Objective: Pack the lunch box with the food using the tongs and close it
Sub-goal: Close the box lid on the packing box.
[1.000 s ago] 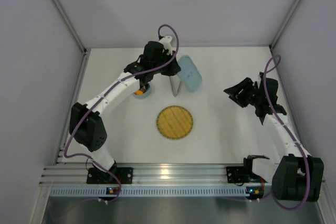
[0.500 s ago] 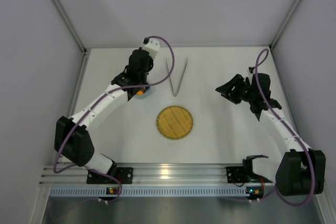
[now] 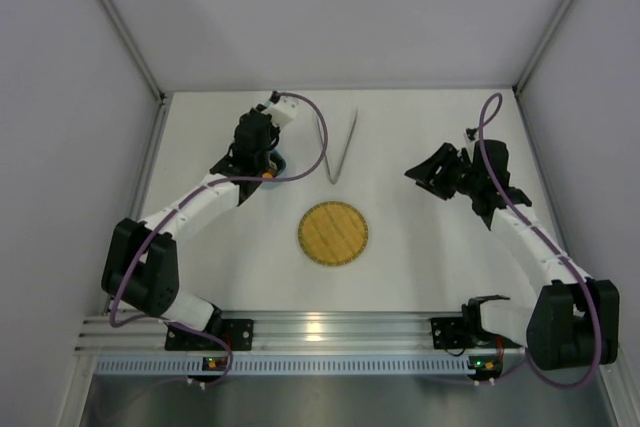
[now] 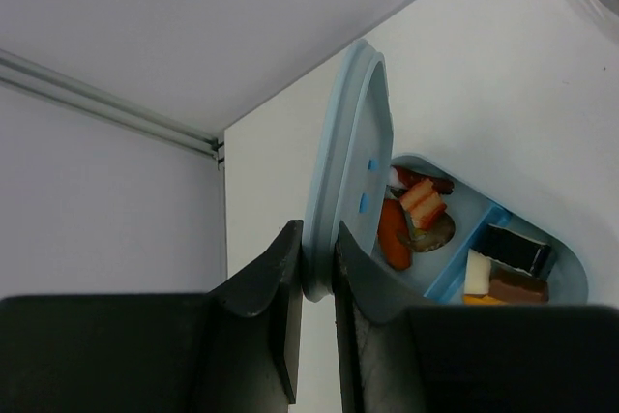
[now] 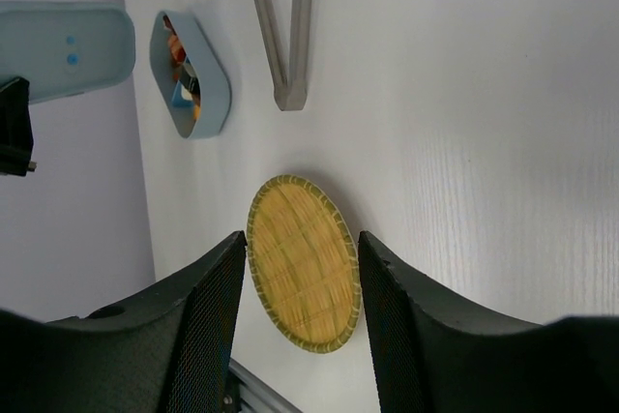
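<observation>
The left gripper lowers the lid onto the open lunch box below next and releases it there, since food already fills the lunch box's sections.
The light-blue lunch box [image 4: 542, 273] stands open, with orange, red, brown and white food [image 4: 411, 215] in its compartments. My left gripper [image 4: 317, 237] is shut on the edge of its lid [image 4: 348, 152], holding it on edge just beside and above the box. From above, that gripper [image 3: 258, 139] hides most of the lunch box [image 3: 273, 169]. The silver tongs [image 3: 338, 147] lie on the table to its right. My right gripper [image 3: 425, 172] hovers open and holds nothing; its wrist view shows the lid [image 5: 63, 50], lunch box [image 5: 193, 74] and tongs [image 5: 285, 26].
A round yellow woven plate [image 3: 333, 233] lies at the table's middle, bare, and shows between my right fingers [image 5: 208, 316] in that wrist view. White walls close in the table at the back and both sides.
My left arm has carried the lid leftward from beside the tongs to over the lunch box. The right gripper has drifted a little to the left, still open.
</observation>
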Controlling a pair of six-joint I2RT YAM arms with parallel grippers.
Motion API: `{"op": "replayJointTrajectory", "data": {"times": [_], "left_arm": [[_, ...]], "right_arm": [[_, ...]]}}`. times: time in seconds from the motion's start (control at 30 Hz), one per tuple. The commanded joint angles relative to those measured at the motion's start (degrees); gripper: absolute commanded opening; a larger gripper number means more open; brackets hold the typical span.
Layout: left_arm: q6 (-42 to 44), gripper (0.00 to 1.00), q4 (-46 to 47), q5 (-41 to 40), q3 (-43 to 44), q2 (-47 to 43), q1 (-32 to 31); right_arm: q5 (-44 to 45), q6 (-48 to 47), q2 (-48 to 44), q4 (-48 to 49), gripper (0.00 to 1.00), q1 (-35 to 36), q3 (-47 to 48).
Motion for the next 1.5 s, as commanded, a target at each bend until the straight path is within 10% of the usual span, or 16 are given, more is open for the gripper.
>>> {"op": "replayJointTrajectory", "data": {"times": [0.0,0.43,1.47], "left_arm": [[5.57,0.00,10.34,1.73,-1.57,-1.01,0.69],[12.44,0.00,29.24,8.40,-14.58,-1.36,2.36],[17.10,0.00,26.44,11.40,-16.88,3.30,2.54]], "right_arm": [[-0.48,-0.59,0.17,4.62,0.50,1.11,-0.64],[-0.66,0.29,0.17,7.17,0.49,2.17,-3.10],[-0.48,0.55,-1.42,8.31,0.49,2.34,-6.71]]}}
